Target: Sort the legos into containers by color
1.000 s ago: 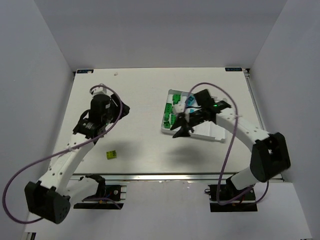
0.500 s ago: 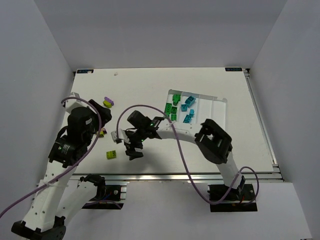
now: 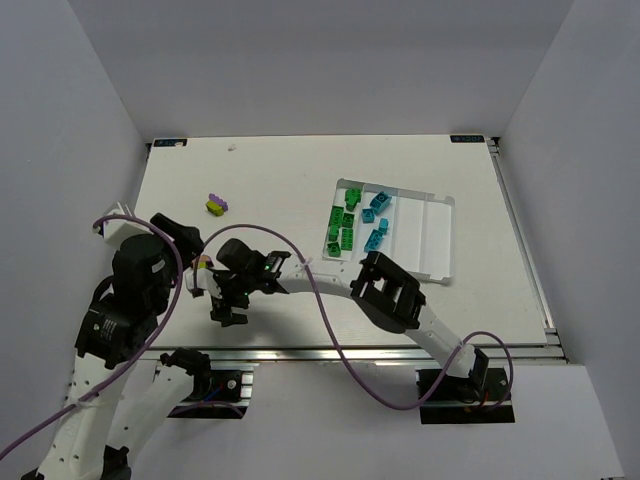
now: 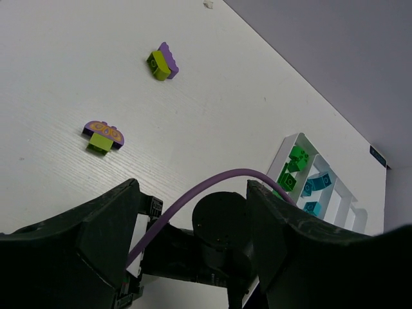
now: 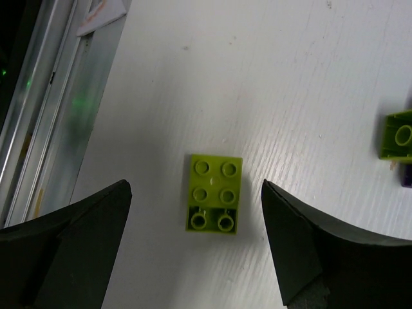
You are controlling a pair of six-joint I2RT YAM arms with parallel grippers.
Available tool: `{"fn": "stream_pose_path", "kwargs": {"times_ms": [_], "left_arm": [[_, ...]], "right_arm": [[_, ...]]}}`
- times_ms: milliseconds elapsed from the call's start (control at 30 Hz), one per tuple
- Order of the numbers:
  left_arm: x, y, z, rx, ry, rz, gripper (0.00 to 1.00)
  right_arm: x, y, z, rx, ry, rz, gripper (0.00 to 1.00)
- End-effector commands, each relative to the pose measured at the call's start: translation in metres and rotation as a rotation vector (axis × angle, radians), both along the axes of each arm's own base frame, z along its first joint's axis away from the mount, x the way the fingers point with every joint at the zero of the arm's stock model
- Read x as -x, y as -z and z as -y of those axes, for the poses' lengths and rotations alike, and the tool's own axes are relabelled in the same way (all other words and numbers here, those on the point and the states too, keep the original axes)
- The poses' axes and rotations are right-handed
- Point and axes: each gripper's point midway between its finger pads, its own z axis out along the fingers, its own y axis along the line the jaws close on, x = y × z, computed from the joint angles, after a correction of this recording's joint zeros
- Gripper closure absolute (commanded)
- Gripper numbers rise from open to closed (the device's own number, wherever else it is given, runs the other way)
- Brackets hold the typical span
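Observation:
I will lower my right gripper over the brick's studded middle (image 5: 214,194) and close on the lime brick's long sides, since those sides face my open fingers.
A lime brick (image 5: 214,193) lies flat on the table, studs up, between the wide-apart fingers of my right gripper (image 5: 196,187), which touch nothing. From above, that gripper (image 3: 224,305) reaches far to the front left and hides the brick. My left gripper (image 4: 192,187) is open and empty, raised over the left side of the table (image 3: 190,250), with the right arm's wrist showing past its fingers. Two lime-and-purple legos (image 4: 164,63) (image 4: 103,135) lie loose on the table. The white tray (image 3: 432,232) holds green legos (image 3: 340,225) in its left compartment and cyan ones (image 3: 376,213) in the one beside it.
The right arm (image 3: 330,283) stretches low across the front of the table, its purple cable (image 3: 300,290) looping over it. The table's metal front rail (image 5: 64,116) runs close to the lime brick. One lime-and-purple piece (image 5: 400,138) sits just behind the right gripper.
The right arm swung from the tray to the front left and its gripper opened over the lime brick. The left arm pulled back toward the near left, uncovering two lime-and-purple pieces.

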Motion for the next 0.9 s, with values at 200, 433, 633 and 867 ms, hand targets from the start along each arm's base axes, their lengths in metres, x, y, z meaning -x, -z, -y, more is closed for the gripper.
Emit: {"fn": "stream_pose_path", "kwargs": {"times_ms": [200, 433, 633, 867], "left_arm": [[0.008, -0.013, -0.011, -0.013, -0.038, 0.02, 0.23], [0.003, -0.015, -0.008, 0.002, -0.036, 0.049, 0.23], [-0.007, -0.004, -0.004, 0.014, -0.035, 0.064, 0.23], [-0.032, 0.027, 0.019, 0.07, 0.024, 0.06, 0.24]], "right_arm": [[-0.012, 0.01, -0.016, -0.002, 0.057, 0.046, 0.38], [-0.016, 0.002, 0.007, 0.015, 0.044, 0.09, 0.68], [-0.023, -0.058, 0.073, -0.018, 0.043, 0.087, 1.0], [-0.061, -0.131, 0.2, -0.073, 0.174, 0.095, 1.0]]}}
